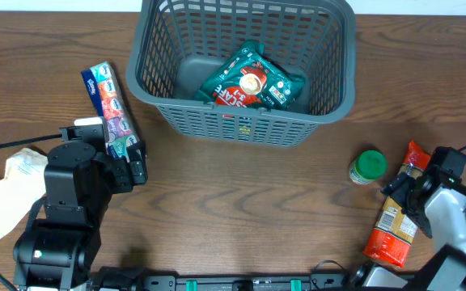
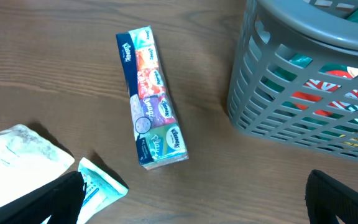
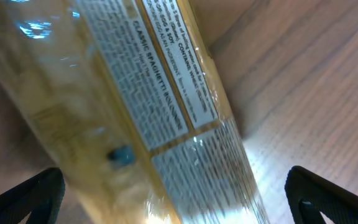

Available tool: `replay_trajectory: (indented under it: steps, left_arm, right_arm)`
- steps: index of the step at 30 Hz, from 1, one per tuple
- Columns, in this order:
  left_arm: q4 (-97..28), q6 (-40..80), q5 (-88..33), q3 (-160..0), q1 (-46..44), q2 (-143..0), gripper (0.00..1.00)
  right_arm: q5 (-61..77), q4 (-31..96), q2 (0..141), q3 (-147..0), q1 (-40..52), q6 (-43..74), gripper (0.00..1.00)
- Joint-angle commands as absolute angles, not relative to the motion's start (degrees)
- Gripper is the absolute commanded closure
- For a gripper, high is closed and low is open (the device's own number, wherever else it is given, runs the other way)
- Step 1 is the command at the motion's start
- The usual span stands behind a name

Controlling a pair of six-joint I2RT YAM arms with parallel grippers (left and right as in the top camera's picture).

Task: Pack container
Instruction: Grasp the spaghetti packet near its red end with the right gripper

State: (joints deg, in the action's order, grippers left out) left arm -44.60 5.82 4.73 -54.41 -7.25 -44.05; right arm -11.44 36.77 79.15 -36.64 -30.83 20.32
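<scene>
Next I will lower my right gripper and move it away from my base along the spaghetti packet toward its far red end (image 1: 414, 159).
The dark grey lattice basket (image 1: 327, 101) stands at the back centre with a green Nescafé coffee bag (image 1: 249, 79) inside; its wall also shows in the left wrist view (image 2: 278, 93). A long tissue pack (image 1: 108, 99) lies left of the basket and shows in the left wrist view (image 2: 151, 99). My left gripper (image 2: 191, 202) is open and empty over bare table near the pack's close end. My right gripper (image 3: 176, 196) is open, its fingers on either side of a spaghetti packet (image 3: 160, 106) that lies at the front right (image 1: 395, 214).
A green-lidded jar (image 1: 368, 167) stands left of the spaghetti packet. A white wipes pouch (image 1: 6, 194) lies at the front left, beside my left arm, and its corner shows in the left wrist view (image 2: 98, 183).
</scene>
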Motion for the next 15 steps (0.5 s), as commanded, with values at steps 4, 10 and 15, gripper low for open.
replay_trajectory:
  steps: [4, 10, 15]
  left_arm:
    - [-43.94, 6.11, 5.21, -55.57, -7.42, -44.12, 0.01]
    - [-43.22, 6.11, 5.21, -55.57, -7.42, -44.12, 0.01]
    - [-43.20, 6.11, 5.21, -55.57, -7.42, -44.12, 0.01]
  right_arm:
    - [-11.60, 33.74, 85.97, -36.25, -31.20, 19.64, 0.01]
    - [-7.84, 29.74, 91.92, -36.25, -31.20, 18.15, 0.02]
    - [-7.01, 29.12, 93.89, -36.25, -31.18, 18.13, 0.23]
